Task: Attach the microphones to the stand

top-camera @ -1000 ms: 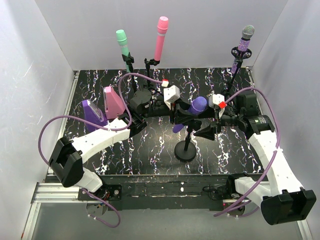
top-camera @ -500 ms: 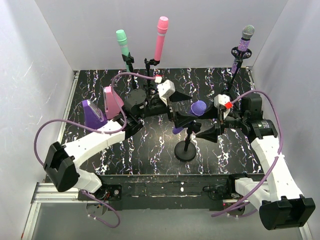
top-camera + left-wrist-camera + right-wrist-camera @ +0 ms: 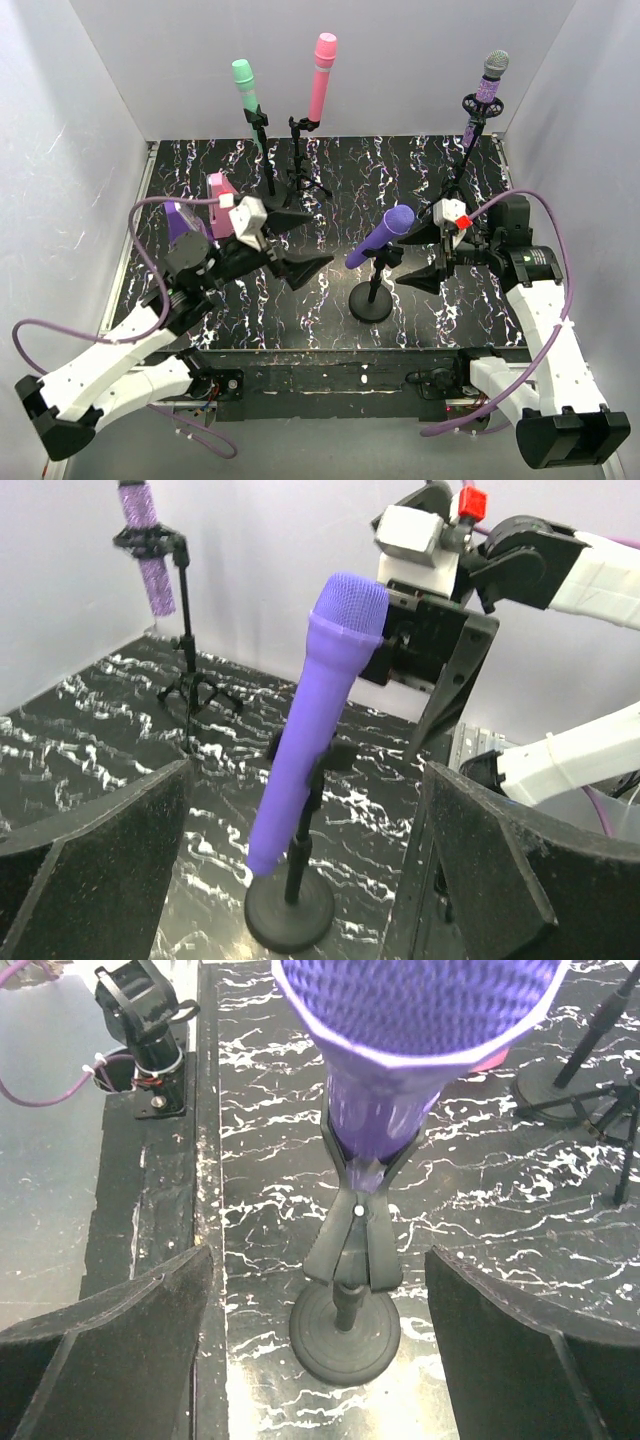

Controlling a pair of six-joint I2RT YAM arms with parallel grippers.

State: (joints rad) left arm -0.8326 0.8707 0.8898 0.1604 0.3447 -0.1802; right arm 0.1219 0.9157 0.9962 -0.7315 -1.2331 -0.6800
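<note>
My right gripper moves to the left in the top view next and closes on the stand's neck, since the neck shows bare beneath the filled clip.
The plain purple microphone (image 3: 381, 235) sits tilted in the clip of the short round-based stand (image 3: 371, 301) at the table's middle. My left gripper (image 3: 297, 244) is open to its left and apart from it. My right gripper (image 3: 417, 257) is open just to its right, holding nothing. In the left wrist view the purple microphone (image 3: 315, 720) stands between my open fingers and well beyond them. The right wrist view shows its head (image 3: 410, 1020) above the clip (image 3: 358, 1230). At the back, the mint green (image 3: 243, 80), pink (image 3: 324, 68) and glittery purple (image 3: 490, 85) microphones stand in their own stands.
A pink wedge (image 3: 222, 196) and a purple wedge (image 3: 179, 218) stand at the left, close behind my left arm. White walls close in three sides. The tripod legs of the back stands (image 3: 300, 185) spread over the far table.
My left gripper opened and pulled back left and nearer, away from the purple microphone. My right gripper widened and eased right. The microphone stays in the clip.
</note>
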